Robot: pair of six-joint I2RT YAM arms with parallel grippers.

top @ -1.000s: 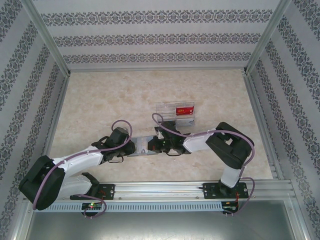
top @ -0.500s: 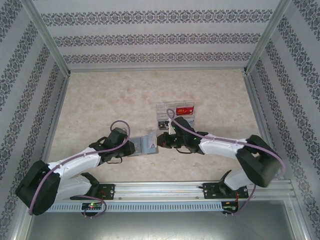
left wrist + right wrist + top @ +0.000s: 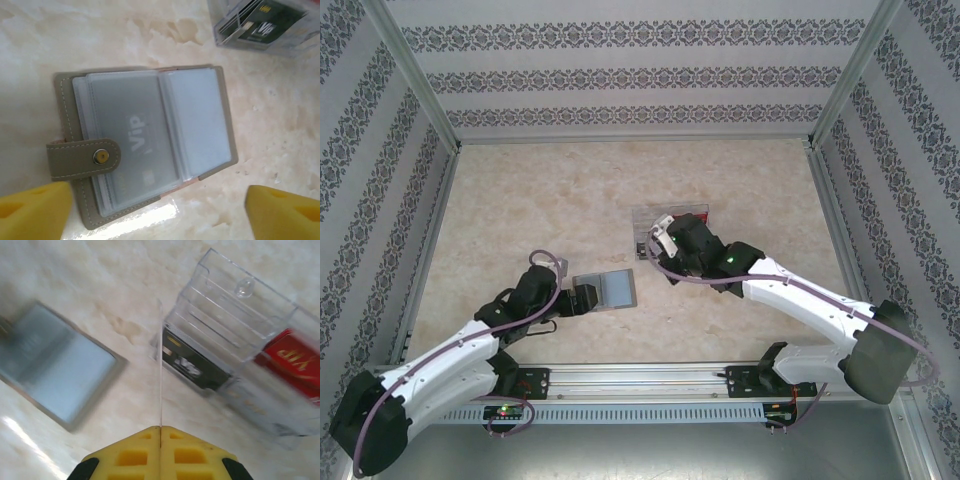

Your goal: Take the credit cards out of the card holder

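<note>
I need to turn my right gripper next and bring the white card (image 3: pixel 160 365) down into the section (image 3: pixel 262 405) beside the dark card, then let go of the white card.
The grey card holder (image 3: pixel 200 100) lies open on the table, its snap tab (image 3: pixel 82 159) folded over the left panel. A light grey credit card marked "Vip" (image 3: pixel 132 135) sits in its clear sleeve. My left gripper (image 3: pixel 157 214) is open, with its yellow fingertips (image 3: pixel 30 210) standing apart just short of the holder's near edge (image 3: pixel 605 290). My right gripper (image 3: pixel 160 430) is shut on a thin white card (image 3: pixel 160 365) seen edge-on, held upright beside the clear tray (image 3: pixel 235 315). In the tray are a dark card (image 3: pixel 187 362) and a red card (image 3: pixel 292 357).
The clear acrylic tray (image 3: pixel 670 222) stands mid-table under my right gripper (image 3: pixel 660 240), just beyond the holder. Patterned walls and aluminium rails (image 3: pixel 430 250) close the marble table on three sides. Open tabletop stretches to the left and far side.
My left gripper has opened, let go of the card holder and drawn back toward the left. The holder now lies flat. My right arm has carried the white card away to the tray.
</note>
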